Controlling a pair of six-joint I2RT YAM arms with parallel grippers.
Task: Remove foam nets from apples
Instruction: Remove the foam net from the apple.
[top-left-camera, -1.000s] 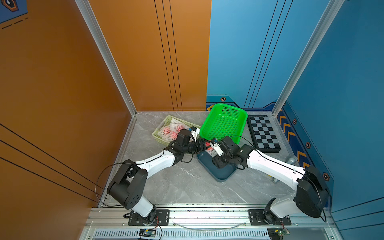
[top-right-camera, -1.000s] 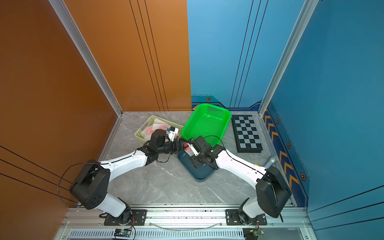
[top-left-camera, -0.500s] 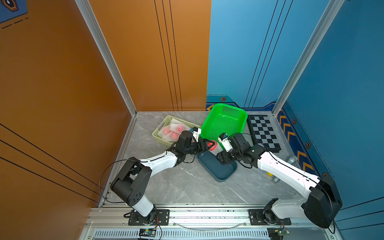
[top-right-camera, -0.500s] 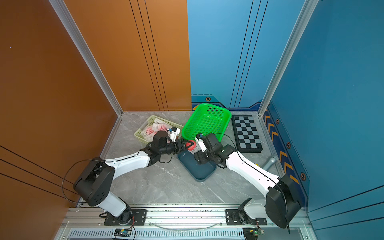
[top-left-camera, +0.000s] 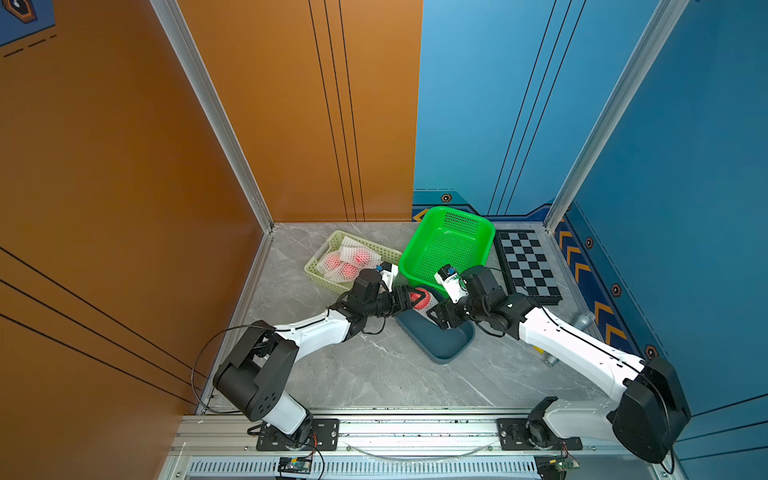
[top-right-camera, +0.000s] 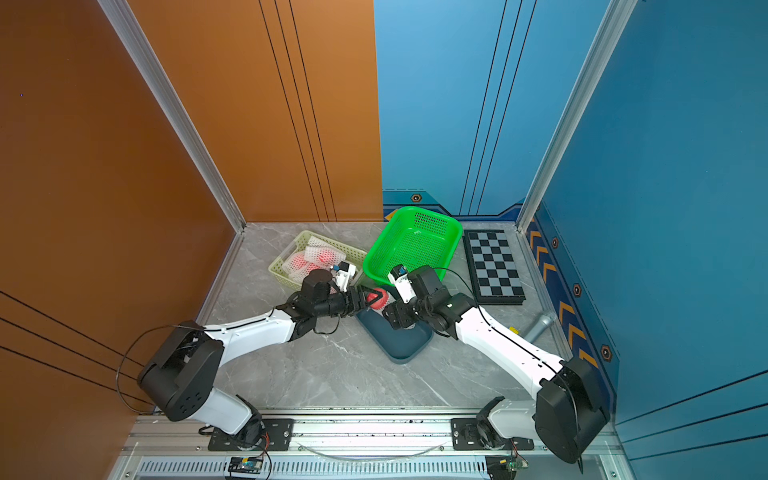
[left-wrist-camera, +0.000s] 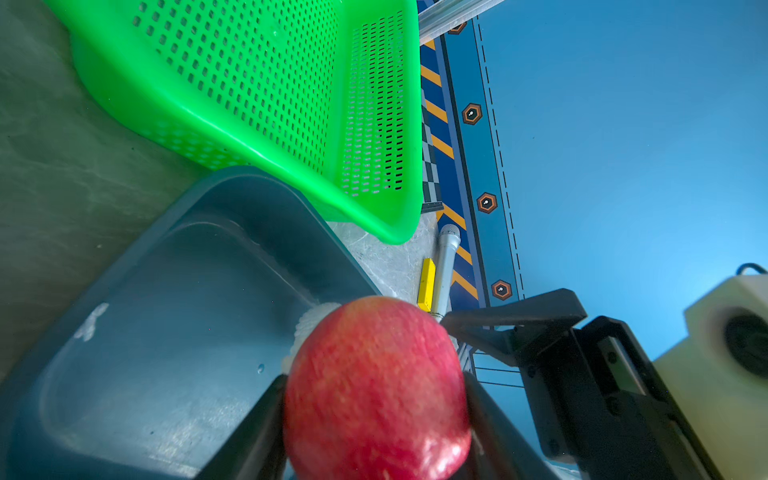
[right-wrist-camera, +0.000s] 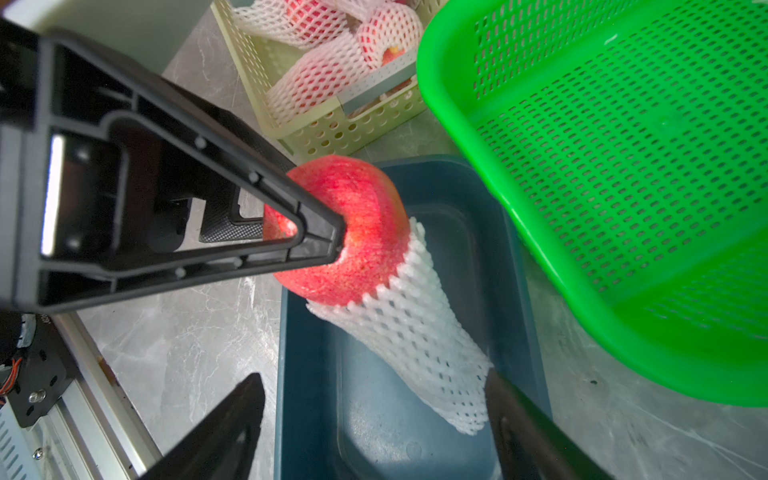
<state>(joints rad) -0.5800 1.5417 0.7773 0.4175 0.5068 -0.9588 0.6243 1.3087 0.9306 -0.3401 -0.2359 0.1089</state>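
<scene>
The trailing foam net covers only the apple's end. My right gripper should next move past the net, toward my left gripper and onto the bare red apple.
My left gripper is shut on a bare red apple held above the dark blue tray. A white foam net still clings to the apple's far end and trails down into the tray. My right gripper stands wide open around the net's free end, which lies against one of its fingers. In both top views the two grippers meet over the tray, left gripper and right gripper. More apples in foam nets lie in the pale yellow basket.
A tilted green basket leans over the tray's far side, close to the right wrist. A chessboard lies at the right. A metal cylinder and a yellow piece rest by the right wall.
My right gripper has opened wider and shifted over the tray, and the net now sits only on the apple's end. The left gripper keeps hold of the apple.
</scene>
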